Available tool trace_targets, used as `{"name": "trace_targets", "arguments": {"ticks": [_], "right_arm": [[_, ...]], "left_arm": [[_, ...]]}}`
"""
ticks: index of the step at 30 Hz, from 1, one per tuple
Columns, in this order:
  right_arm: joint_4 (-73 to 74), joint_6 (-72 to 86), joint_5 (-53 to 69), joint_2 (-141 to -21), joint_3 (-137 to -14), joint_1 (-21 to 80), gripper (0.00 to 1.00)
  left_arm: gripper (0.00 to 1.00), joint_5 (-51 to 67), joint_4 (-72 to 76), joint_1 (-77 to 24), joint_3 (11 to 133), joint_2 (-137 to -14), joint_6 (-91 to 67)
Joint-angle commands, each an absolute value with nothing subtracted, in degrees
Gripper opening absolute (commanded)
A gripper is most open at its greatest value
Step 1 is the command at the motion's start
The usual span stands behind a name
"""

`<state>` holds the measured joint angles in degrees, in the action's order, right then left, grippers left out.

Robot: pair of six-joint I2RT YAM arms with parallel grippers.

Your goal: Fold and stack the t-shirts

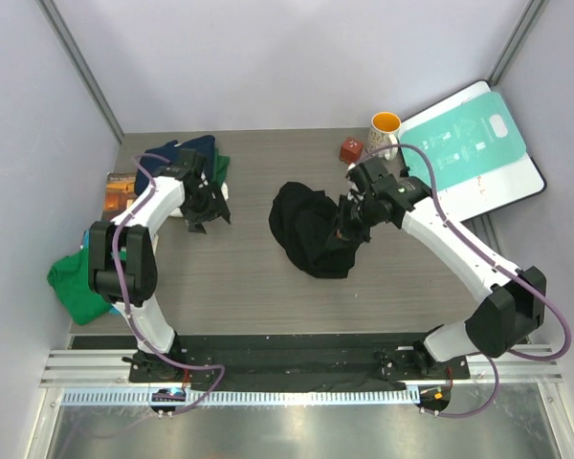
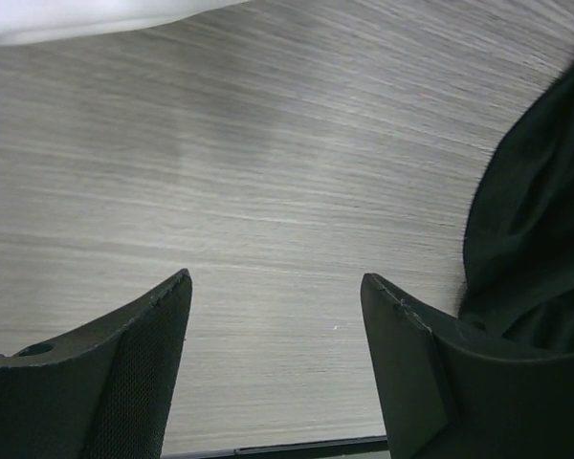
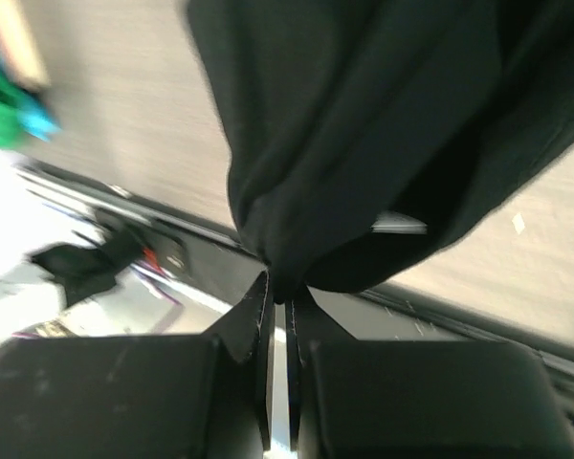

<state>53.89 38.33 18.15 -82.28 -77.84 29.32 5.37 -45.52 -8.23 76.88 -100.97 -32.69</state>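
Observation:
The robot's right gripper will pull the held cloth back toward the table's near edge and release it there, because the black t-shirt (image 1: pixel 311 229) lies bunched.
A black t-shirt (image 1: pixel 311 229) lies bunched at the table's middle; its print does not show. My right gripper (image 1: pixel 349 225) is shut on its right edge, and in the right wrist view the black cloth (image 3: pixel 364 124) hangs from the closed tips (image 3: pixel 285 287). My left gripper (image 1: pixel 209 212) is open and empty over bare table, left of the shirt; the shirt's edge shows in the left wrist view (image 2: pixel 536 220). A pile of navy (image 1: pixel 196 148) and green (image 1: pixel 221 167) shirts lies at the back left. A green t-shirt (image 1: pixel 77 282) hangs over the left table edge.
A small brown book (image 1: pixel 120 191) lies at the left by the pile. An orange-lined mug (image 1: pixel 385 129) and a small red block (image 1: pixel 351 150) stand at the back right. A teal-and-white board (image 1: pixel 474 148) leans at the right corner.

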Motion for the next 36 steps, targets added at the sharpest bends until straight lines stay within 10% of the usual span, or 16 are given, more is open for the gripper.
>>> {"name": "trace_targets", "arguments": {"ticks": [1, 10, 14, 36], "right_arm": [[62.5, 37.1, 15.6, -81.2, -74.5, 32.9, 0.01], [62.1, 42.2, 15.7, -80.1, -58.3, 39.2, 0.04], [62.8, 44.8, 11.6, -75.5, -58.1, 39.5, 0.61], [65.6, 46.3, -8.4, -76.0, -65.1, 38.0, 0.62]], "left_arm": [[0.72, 5.3, -45.8, -10.5, 80.9, -103.4, -34.2], [0.72, 5.3, -46.2, -13.7, 87.4, -108.9, -34.9], [0.72, 5.5, -46.7, -14.0, 88.3, -110.3, -34.2], [0.72, 4.7, -48.6, -14.0, 86.7, -108.5, -31.3]]}}
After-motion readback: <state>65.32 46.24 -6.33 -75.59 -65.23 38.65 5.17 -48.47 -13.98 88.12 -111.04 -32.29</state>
